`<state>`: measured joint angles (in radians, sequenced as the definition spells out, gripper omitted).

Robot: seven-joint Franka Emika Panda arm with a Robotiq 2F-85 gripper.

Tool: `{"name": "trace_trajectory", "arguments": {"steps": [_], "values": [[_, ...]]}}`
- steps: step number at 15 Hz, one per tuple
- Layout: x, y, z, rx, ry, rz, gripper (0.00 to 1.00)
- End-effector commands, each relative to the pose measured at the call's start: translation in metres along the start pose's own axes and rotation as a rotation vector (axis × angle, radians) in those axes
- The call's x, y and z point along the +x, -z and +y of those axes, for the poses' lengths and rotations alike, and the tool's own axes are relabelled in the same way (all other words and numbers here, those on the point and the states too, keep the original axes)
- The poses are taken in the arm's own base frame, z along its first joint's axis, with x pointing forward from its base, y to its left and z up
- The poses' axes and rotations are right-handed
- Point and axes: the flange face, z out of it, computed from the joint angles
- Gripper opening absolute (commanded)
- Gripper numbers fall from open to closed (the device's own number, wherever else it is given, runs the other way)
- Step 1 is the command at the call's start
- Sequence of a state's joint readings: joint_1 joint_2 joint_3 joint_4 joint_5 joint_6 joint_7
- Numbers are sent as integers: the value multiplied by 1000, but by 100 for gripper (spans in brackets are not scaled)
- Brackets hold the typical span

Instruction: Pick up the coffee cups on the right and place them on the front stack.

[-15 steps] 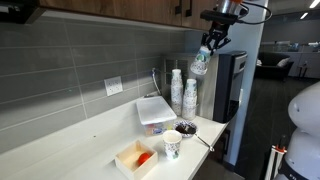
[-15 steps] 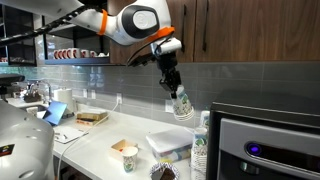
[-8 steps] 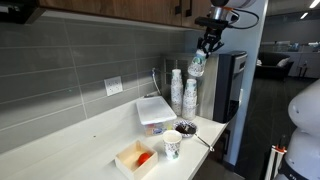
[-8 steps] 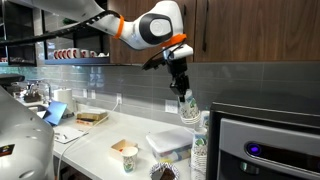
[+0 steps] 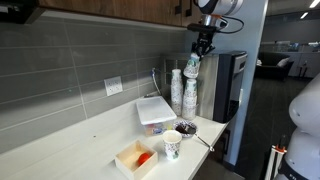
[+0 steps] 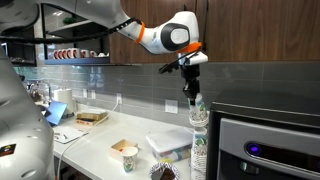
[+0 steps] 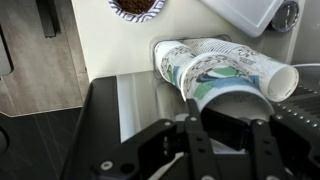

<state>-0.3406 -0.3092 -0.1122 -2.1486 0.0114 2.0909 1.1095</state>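
The gripper comes down next, tips the tilted coffee cups upright and releases them onto the top of the front stack (image 5: pixel 190 98), since it stands below the gripper.
My gripper (image 5: pixel 203 44) is shut on the coffee cups (image 5: pixel 192 65), a short nested stack with pale blue print. I hold them tilted just above the front stack (image 5: pixel 190 98), the lower of two tall white columns; the taller twin (image 5: pixel 176 90) stands beside it. In the other exterior view the gripper (image 6: pixel 189 82) holds the cups (image 6: pixel 195 104) right over the column tops (image 6: pixel 198 140). In the wrist view the cups' open rim and printed side (image 7: pixel 225 72) sit between my fingers (image 7: pixel 228 126), and I cannot tell whether they touch the column.
A black machine (image 5: pixel 232 85) stands right beside the columns against the wall. On the counter are a white lidded tub (image 5: pixel 153 112), a dark-filled bowl (image 5: pixel 186 128), a single patterned cup (image 5: pixel 172 146) and an open box (image 5: pixel 135 158). Cabinets hang above.
My gripper has carried the cups sideways from beside the machine to above the tall columns and a little lower. Nothing on the counter has moved.
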Motion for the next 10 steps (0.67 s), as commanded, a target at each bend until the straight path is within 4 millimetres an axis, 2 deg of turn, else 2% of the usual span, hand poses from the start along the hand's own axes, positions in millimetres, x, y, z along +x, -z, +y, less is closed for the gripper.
{"name": "trace_trajectory", "arguments": {"steps": [1,6,10], "values": [[14,-6,-24,-5,-35,-34,1],[23,-17,-32,-61,-88,-67,1],[27,-18,-34,-121,-135,-91,1]]}}
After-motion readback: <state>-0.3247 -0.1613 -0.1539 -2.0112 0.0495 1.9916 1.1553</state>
